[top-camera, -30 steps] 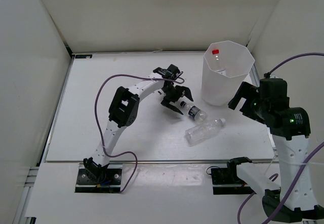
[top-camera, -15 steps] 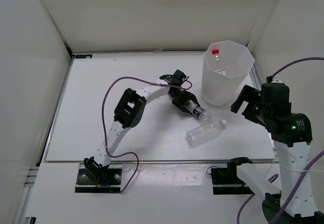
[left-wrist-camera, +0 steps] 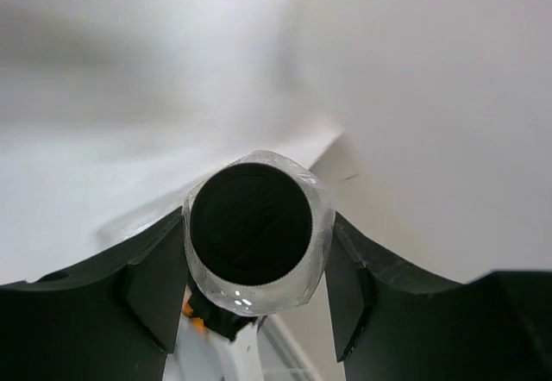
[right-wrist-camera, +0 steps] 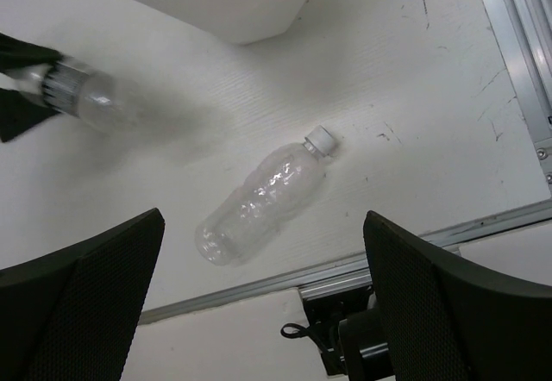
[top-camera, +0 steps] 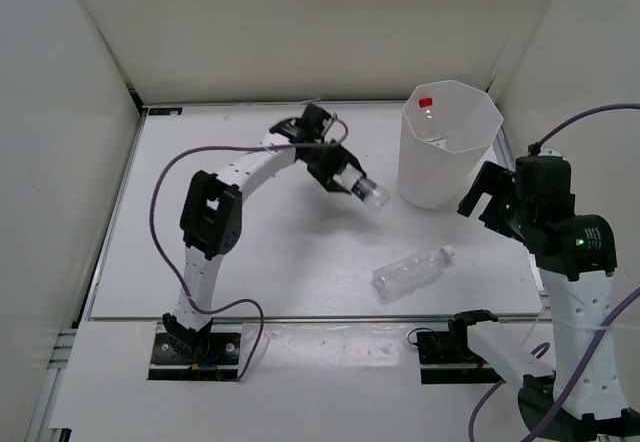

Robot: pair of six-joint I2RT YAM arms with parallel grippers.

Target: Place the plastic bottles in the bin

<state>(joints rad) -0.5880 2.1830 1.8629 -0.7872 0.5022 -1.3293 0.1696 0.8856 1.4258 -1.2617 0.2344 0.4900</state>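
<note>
My left gripper has the black-capped bottle. It needs to lift the bottle next and move outward, then across over the opening of the tall bin to let it go.
My left gripper is shut on the black-capped plastic bottle and holds it off the table, left of the bin. In the left wrist view the black cap faces the camera, and the fingers press on both sides of the bottle. A plain clear bottle with a white cap lies on the table at the front right. A red cap shows inside the bin. My right gripper hovers open to the right of the bin, above the clear bottle, with nothing in it.
White walls close in the table on the left, back and right. A metal rail runs along the table's right edge and another along the front. The left arm's purple cable loops over the table.
My left gripper closed on the black-capped bottle, then lifted it back and to the left. The clear bottle shifted slightly toward the front. The right gripper has stayed open.
</note>
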